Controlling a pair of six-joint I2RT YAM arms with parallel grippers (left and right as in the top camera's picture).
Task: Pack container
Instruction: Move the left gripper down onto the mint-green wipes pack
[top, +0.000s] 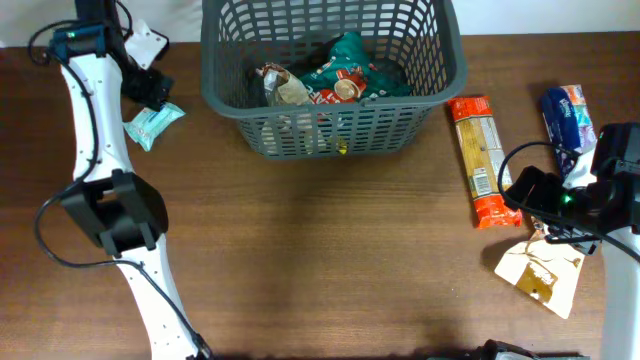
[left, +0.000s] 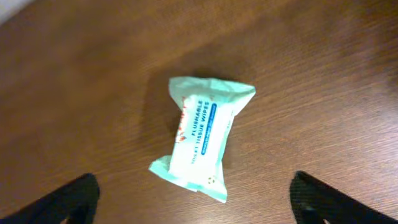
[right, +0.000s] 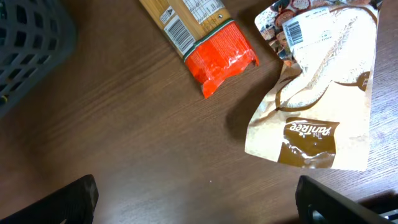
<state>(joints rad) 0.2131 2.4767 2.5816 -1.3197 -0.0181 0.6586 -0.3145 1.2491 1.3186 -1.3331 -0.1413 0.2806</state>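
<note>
My left gripper moves down to the middle of the mint-green wipes packet (top: 152, 124) (left: 202, 137) next, with one finger on either side of the packet's long sides.
The dark grey lattice container (top: 330, 132) stands at the back centre and holds a teal packet (top: 350, 65) and other snack packets. A mint-green wipes packet (top: 155, 122) lies on the table left of it; in the left wrist view the wipes packet (left: 202, 137) lies flat just ahead of my fingers. My left gripper (top: 150, 90) (left: 196, 205) is open and empty above it. My right gripper (top: 530, 190) (right: 199, 202) is open and empty over bare table, short of an orange pasta packet (top: 478, 160) (right: 199, 37) and a beige-brown packet (top: 540, 272) (right: 317, 106).
A blue packet (top: 568, 120) lies at the far right, partly under the right arm. The container's corner (right: 25, 43) shows at the left of the right wrist view.
</note>
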